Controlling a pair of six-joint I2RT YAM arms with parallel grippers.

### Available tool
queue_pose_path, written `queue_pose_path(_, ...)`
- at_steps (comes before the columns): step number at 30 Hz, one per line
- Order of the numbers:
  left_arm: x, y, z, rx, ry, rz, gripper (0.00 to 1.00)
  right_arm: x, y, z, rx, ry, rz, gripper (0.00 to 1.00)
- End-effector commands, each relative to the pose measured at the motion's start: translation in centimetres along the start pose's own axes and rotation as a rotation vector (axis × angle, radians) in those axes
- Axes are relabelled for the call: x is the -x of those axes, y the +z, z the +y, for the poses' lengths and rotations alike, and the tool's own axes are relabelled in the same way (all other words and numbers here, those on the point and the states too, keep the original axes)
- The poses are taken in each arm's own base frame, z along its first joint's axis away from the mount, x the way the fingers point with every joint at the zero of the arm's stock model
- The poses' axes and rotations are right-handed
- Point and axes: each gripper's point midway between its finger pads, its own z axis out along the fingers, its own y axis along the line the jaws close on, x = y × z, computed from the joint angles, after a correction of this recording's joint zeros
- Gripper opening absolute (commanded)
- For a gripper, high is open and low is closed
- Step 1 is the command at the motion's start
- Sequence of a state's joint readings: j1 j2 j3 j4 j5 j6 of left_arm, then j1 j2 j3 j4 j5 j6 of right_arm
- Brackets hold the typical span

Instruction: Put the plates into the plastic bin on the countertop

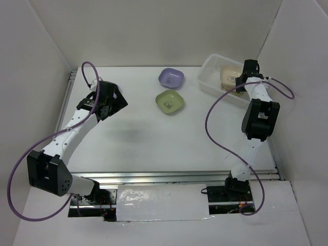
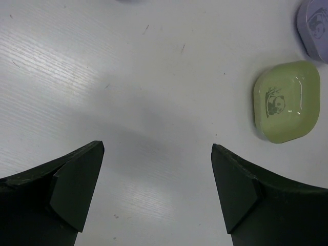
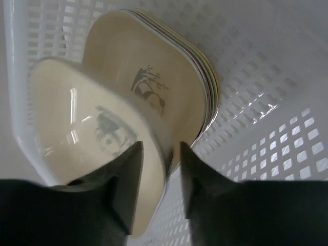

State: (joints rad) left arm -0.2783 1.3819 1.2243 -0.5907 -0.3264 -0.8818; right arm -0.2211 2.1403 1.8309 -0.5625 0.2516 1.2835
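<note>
I need to move my left gripper left in the top view and down to the purple plate's near rim, still outside the bin.
My right gripper is over the plastic bin, shut on the rim of a cream plate that it holds tilted. Beneath it a stack of plates lies in the bin, its top one cream with a dark print. In the top view the right gripper hangs beside that stack. A purple plate and a green plate sit on the countertop left of the bin. My left gripper is open and empty above bare countertop, well left of the green plate.
The bin's perforated walls surround the right gripper closely. White walls enclose the table on the left, back and right. A metal rail runs along the front edge. The purple plate shows at the left wrist view's top right corner.
</note>
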Motion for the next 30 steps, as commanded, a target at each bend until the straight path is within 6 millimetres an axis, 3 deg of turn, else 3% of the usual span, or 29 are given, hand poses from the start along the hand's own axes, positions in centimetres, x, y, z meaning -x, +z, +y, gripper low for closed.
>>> queue_pose_path(1, 1.8, -0.5, -0.8, -0.038, 0.008, -0.046, 0.99, 2.3, -1.0, 2.2, 0.026, 0.073, -0.050, 0.48)
queue_pose_path(3, 2.2, -0.3, -0.4, -0.026, -0.001, -0.044, 0.99, 2.6, -1.8, 3.1, 0.043, 0.062, -0.053, 0.78)
queue_pose_path(4, 2.4, 0.1, 0.1, -0.011, -0.015, -0.038, 0.99, 2.9, -2.3, 3.3, 0.041, 0.060, -0.063, 0.80)
queue_pose_path(5, 2.6, 0.2, 0.3, -0.006, -0.026, -0.037, 0.99, 3.1, -3.1, 3.7, 0.047, 0.056, -0.076, 0.92)
queue_pose_path(7, 3.1, 1.2, 1.4, 0.019, -0.084, -0.014, 0.99, 4.2, -7.0, 5.9, 0.121, 0.026, -0.147, 1.00)
queue_pose_path(8, 3.7, 1.4, 1.6, 0.024, -0.117, -0.013, 0.99, 3.9, -7.8, 5.7, 0.129, -0.020, -0.163, 1.00)
queue_pose_path(9, 3.7, 1.7, 2.6, 0.059, -0.148, 0.006, 0.99, 5.0, -11.4, 7.8, 0.227, -0.018, -0.194, 1.00)
queue_pose_path(10, 4.6, 2.5, 4.1, 0.106, -0.219, -0.001, 0.99, 4.6, -13.2, 8.5, 0.268, -0.031, -0.199, 1.00)
queue_pose_path(11, 5.2, 2.8, 4.7, 0.125, -0.255, -0.014, 0.99, 4.3, -13.8, 8.0, 0.273, -0.074, -0.206, 1.00)
queue_pose_path(12, 5.6, 3.3, 5.2, 0.139, -0.287, -0.024, 0.99, 4.9, -16.9, 9.1, 0.344, -0.072, -0.221, 1.00)
queue_pose_path(13, 7.0, 4.2, 6.6, 0.164, -0.354, -0.049, 0.99, 4.5, -18.3, 9.5, 0.379, -0.091, -0.210, 1.00)
queue_pose_path(14, 7.4, 4.7, 7.2, 0.176, -0.382, -0.060, 0.99, 1.9, -19.0, 9.2, 0.420, -0.201, -0.137, 1.00)
queue_pose_path(15, 7.8, 5.3, 7.9, 0.195, -0.416, -0.066, 0.99, 1.4, -22.0, 10.3, 0.527, -0.231, -0.113, 1.00)
queue_pose_path(16, 8.6, 6.7, 8.6, 0.195, -0.457, -0.072, 0.99, 0.1, -23.4, 10.5, 0.591, -0.276, -0.067, 1.00)
queue_pose_path(17, 9.2, 7.5, 8.9, 0.195, -0.473, -0.081, 0.99, -3.3, -22.8, 8.6, 0.613, -0.405, 0.006, 1.00)
queue_pose_path(18, 9.6, 8.2, 9.6, 0.213, -0.502, -0.083, 0.99, -5.5, -26.6, 9.2, 0.782, -0.456, 0.114, 1.00)
queue_pose_path(19, 9.1, 10.0, 10.4, 0.246, -0.507, -0.057, 0.99, -6.9, -27.7, 8.4, 0.828, -0.483, 0.170, 1.00)
queue_pose_path(20, 10.2, 10.7, 10.1, 0.235, -0.516, -0.066, 0.99, -10.5, -27.1, 5.6, 0.823, -0.544, 0.263, 1.00)
queue_pose_path(21, 10.6, 11.5, 10.6, 0.251, -0.523, -0.061, 0.99, -11.6, -29.6, 5.0, 0.905, -0.566, 0.315, 1.00)
queue_pose_path(22, 9.5, 13.5, 11.5, 0.300, -0.527, -0.018, 0.99, -12.6, -30.1, 4.0, 0.918, -0.583, 0.343, 1.00)
queue_pose_path(23, 10.6, 14.2, 11.0, 0.279, -0.535, -0.016, 0.99, -15.0, -31.4, 1.9, 0.941, -0.631, 0.391, 1.00)
queue_pose_path(25, 10.6, 16.7, 11.3, 0.280, -0.539, 0.011, 0.99, -17.2, -31.8, -0.7, 0.940, -0.675, 0.433, 1.00)
queue_pose_path(27, 9.6, 18.9, 11.8, 0.315, -0.520, 0.035, 0.98, -19.3, -34.5, -1.9, 1.000, -0.714, 0.477, 1.00)
queue_pose_path(29, 9.5, 20.0, 11.7, 0.329, -0.511, 0.048, 0.96, -20.1, -35.8, -2.9, 1.012, -0.734, 0.487, 1.00)
queue_pose_path(30, 8.3, 21.2, 11.8, 0.345, -0.500, 0.074, 0.93, -21.0, -36.8, -3.4, 1.030, -0.754, 0.508, 1.00)
